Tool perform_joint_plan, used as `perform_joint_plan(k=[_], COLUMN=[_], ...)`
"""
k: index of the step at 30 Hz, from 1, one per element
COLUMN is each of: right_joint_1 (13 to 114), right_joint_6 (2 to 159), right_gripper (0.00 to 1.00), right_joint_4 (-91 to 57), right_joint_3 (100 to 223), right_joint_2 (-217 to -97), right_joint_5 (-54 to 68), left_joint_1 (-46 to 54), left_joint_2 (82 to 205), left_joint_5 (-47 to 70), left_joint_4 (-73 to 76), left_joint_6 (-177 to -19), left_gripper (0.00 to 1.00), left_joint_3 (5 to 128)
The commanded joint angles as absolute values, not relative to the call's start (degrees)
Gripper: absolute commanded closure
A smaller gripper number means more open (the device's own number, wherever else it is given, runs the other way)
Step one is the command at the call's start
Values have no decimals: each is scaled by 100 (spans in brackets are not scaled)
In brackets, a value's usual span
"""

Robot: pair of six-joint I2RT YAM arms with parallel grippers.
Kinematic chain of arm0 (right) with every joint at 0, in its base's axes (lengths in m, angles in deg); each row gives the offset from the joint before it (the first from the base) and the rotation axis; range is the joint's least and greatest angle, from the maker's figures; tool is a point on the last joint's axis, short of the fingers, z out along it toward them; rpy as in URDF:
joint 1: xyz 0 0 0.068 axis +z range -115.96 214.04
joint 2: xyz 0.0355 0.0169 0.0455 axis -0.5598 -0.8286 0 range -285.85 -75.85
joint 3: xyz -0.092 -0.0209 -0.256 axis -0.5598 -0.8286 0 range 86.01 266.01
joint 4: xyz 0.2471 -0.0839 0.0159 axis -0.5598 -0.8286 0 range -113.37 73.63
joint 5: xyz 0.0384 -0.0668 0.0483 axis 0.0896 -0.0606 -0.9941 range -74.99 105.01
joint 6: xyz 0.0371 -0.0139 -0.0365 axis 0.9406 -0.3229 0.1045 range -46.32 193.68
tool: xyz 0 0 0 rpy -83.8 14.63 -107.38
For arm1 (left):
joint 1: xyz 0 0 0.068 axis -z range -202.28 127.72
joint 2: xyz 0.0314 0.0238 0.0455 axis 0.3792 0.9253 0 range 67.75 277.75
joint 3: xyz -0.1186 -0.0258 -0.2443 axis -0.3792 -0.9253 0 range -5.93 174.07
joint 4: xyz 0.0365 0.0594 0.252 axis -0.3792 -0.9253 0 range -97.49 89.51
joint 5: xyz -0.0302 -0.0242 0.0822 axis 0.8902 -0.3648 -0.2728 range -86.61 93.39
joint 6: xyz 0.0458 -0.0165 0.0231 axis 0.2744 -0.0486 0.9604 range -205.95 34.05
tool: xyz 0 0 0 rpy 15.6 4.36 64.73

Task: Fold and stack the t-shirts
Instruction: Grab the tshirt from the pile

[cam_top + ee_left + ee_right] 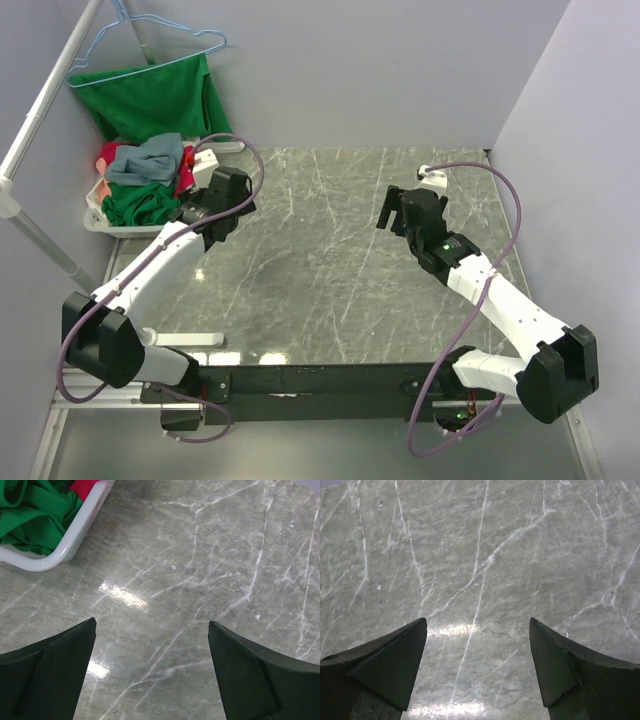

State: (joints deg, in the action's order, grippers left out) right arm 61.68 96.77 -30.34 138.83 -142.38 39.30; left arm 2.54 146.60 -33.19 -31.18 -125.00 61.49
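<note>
My left gripper moves outward, to the left in the top view and down onto the grey-blue t-shirt's edge by the red [173, 158] next. This shirt lies uppermost.
A white basket [98, 222] at the far left holds crumpled t-shirts: a grey-blue one [145, 160] on top, a red one [186, 170] and a green one [140, 204]. Another green shirt [150, 97] hangs on a blue hanger behind it. My left gripper [196, 212] is open and empty just right of the basket; in the left wrist view [151, 625] the basket rim [75, 532] with green cloth [30, 515] is at the upper left. My right gripper [392, 212] is open and empty over bare table, as in the right wrist view [478, 622].
The grey marble table [320, 260] has walls at the back and on both sides. A white pole [30, 130] slants along the left side. Purple cables loop above both arms.
</note>
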Motion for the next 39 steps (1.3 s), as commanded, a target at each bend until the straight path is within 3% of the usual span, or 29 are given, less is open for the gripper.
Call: perform_joint_plan(k=[1,9,18,29,39], right_joint_1=[6208,6208,6199,6199,6190], right_joint_6=[9662,9732,9820,9820,9846], right_gripper=[11,11,11,11,11], right_joint_4=[-3008,-2946,-2867,-2753,-2656], right_joint_3=[13998,13963,13875,13997,14358], right_joint_2=[-14309,-14327,-14476,-14968,-15723], right_joint_5=[3918,3795,3733,3628,3391], left_joint_1=[321,23,-1006,-2008,-2474], left_joint_2=[14264,14605,15352,16995,17936], left_joint_5=[-3432,-3546,-3597,-3318,-3265], left_joint_4=[-2870,-3150,-3186,-3204,-2703], left_joint_6=[-12436,-12532,-12839,-13481,-13121], left_gripper=[1,1,19,24,25], left_joint_3=[6105,6595,7694,8652,9496])
